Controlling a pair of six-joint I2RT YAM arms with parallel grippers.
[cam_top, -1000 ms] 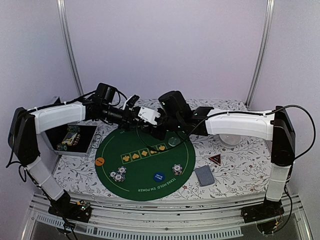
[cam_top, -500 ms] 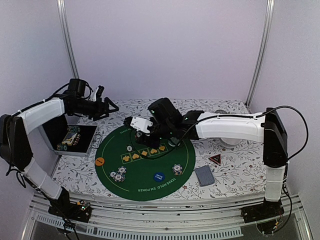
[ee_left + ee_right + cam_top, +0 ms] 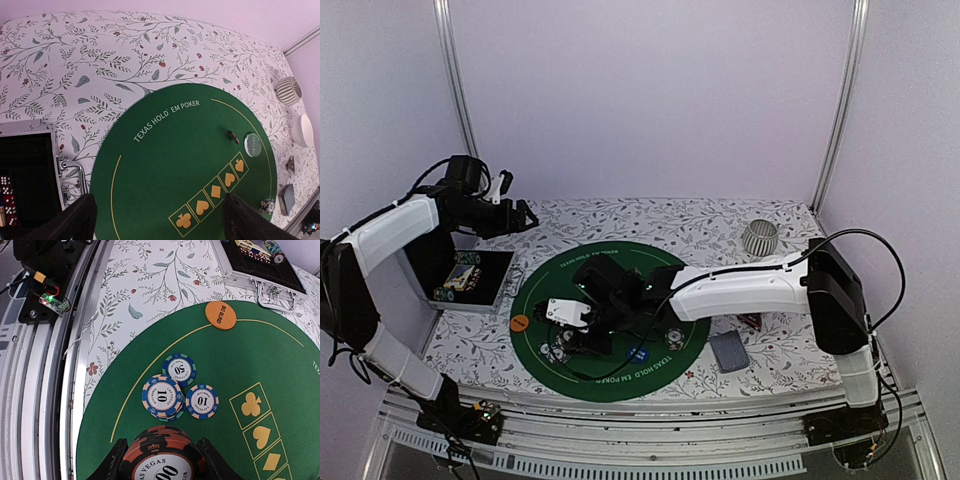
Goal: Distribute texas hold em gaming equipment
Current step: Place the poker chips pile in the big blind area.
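My right gripper is going to move back toward the bar, then lower the red-black chips onto the gold line (image 3: 565,370) beside the blue chips, where green mat is empty.
My right gripper (image 3: 161,462) is shut on a stack of red-black poker chips (image 3: 162,455) and holds it low over the near-left part of the green mat (image 3: 620,270). Just ahead of it lie three blue striped chips (image 3: 161,397), marked 10, 10 and 50. The orange button (image 3: 220,315) lies beyond them. In the top view my right gripper (image 3: 578,335) is beside that chip pile (image 3: 557,352). My left gripper (image 3: 160,227) is open and empty, raised over the mat's far left (image 3: 515,215). The clear disc (image 3: 253,144), blue button (image 3: 638,352), card deck (image 3: 728,352) and triangle marker (image 3: 291,164) rest in place.
An open black case (image 3: 470,278) stands left of the mat. A ribbed grey cup (image 3: 758,237) and a white bowl (image 3: 303,130) stand at the right. Another chip pile (image 3: 673,340) lies on the mat's near right. The table's metal rail (image 3: 45,365) runs close to the right gripper.
My right arm swung from the mat's far side to its near left, carrying the chip stack. My left arm pulled back from the middle to the far left and up.
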